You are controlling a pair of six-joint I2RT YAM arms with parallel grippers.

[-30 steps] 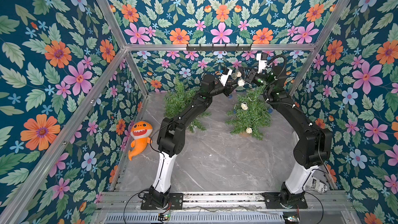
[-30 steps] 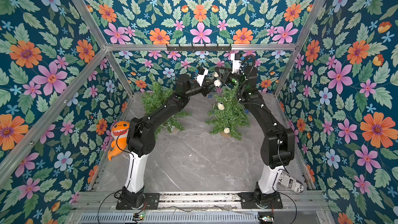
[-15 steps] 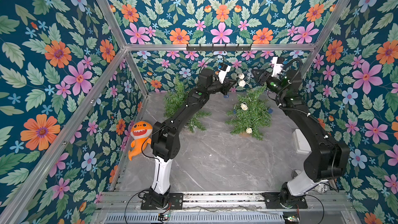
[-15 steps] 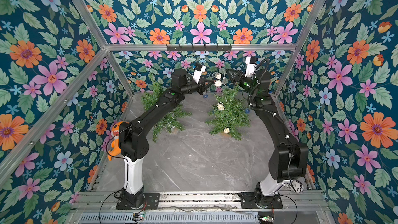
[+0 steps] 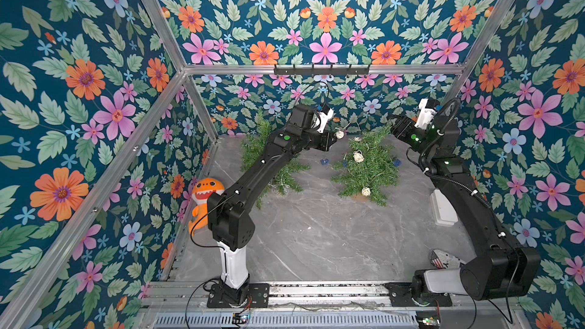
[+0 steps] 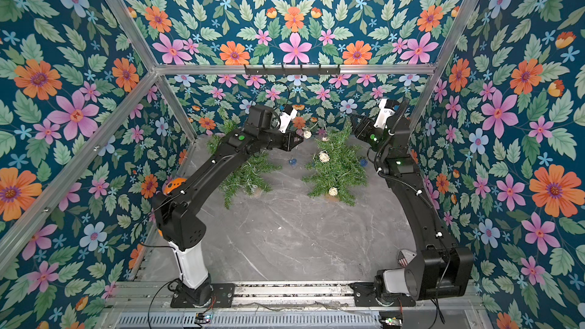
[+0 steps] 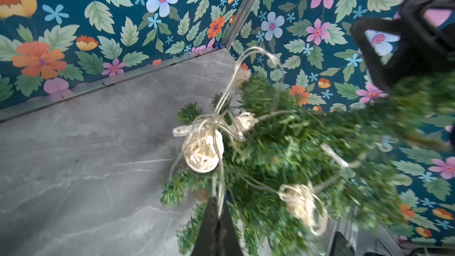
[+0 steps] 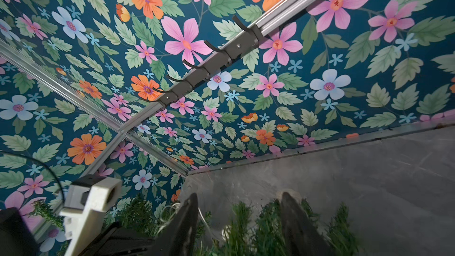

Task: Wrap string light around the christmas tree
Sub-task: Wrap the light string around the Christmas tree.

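My left gripper is holding the clear wire [image 7: 220,188], which hangs off beside the treetop, so I will move the gripper down and back to the tree's near lower branches and let the wire go.
The christmas tree [image 5: 368,169] [image 6: 337,170] stands at the back right of the grey floor, with the string light [image 5: 358,156] [image 6: 323,156] of clear wire and white and blue woven balls draped over it. My left gripper [image 5: 333,142] [image 7: 218,209] hangs just left of the treetop, shut on the clear wire [image 7: 220,188], and a ball [image 7: 202,155] dangles beyond the jaws. My right gripper [image 5: 392,122] [image 8: 240,205] is open at the right of the treetop, with green branch tips [image 8: 268,220] between its fingers and nothing gripped.
A second, bare green tree [image 5: 260,150] stands behind my left arm. An orange plush toy [image 5: 204,189] leans at the left wall. A white box [image 5: 443,208] and a flag-patterned item [image 5: 443,259] lie along the right wall. Small blue balls [image 5: 324,162] hang on the tree, and another hangs below my left gripper.
My right gripper has opened, let go of the string light and drawn back to the right. My left gripper has shut on the wire beside the treetop.
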